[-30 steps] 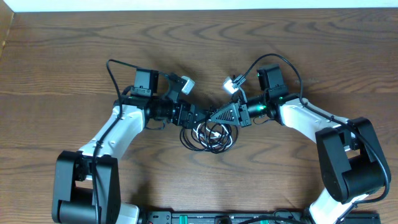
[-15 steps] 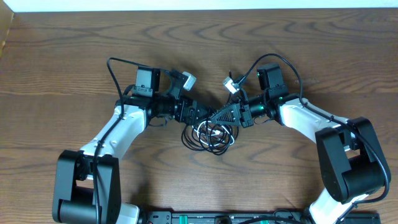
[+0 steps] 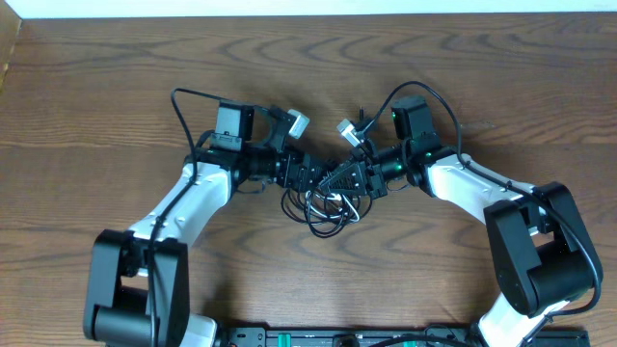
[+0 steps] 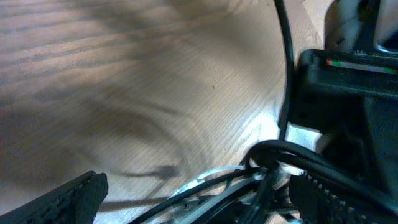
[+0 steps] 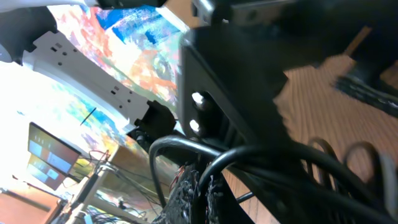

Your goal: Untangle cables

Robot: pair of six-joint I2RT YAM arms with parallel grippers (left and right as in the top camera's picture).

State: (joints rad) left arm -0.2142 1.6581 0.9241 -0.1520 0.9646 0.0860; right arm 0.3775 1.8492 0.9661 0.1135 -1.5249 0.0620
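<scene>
The right gripper moves back over the bare tabletop next and lets go of the black cable, since that spot lies back and to its left in the overhead view.
The cables (image 3: pixel 329 205) hang from my right gripper as a small tangled coil of black and white cords above the wooden table, just below where both grippers meet. My left gripper (image 3: pixel 308 182) is open, and in the left wrist view the cords (image 4: pixel 249 180) run between its wide-apart fingers (image 4: pixel 68 199). My right gripper (image 3: pixel 343 181) is shut on one black cable. In the right wrist view this black cable (image 5: pixel 249 155) is pinched between the fingertips (image 5: pixel 186 196) and loops upward. The two grippers nearly touch tip to tip.
Thick black cords arch from each wrist camera mount (image 3: pixel 178 106) (image 3: pixel 439 96). The arm bases (image 3: pixel 135 289) (image 3: pixel 540 260) stand at the near corners. A black strip (image 3: pixel 318 337) runs along the front edge. The table's far edge (image 3: pixel 308 13) is at the top.
Both wrists have closed in toward each other over the coil. The left gripper has slid right onto the cords, and the right gripper has moved left with its cable.
</scene>
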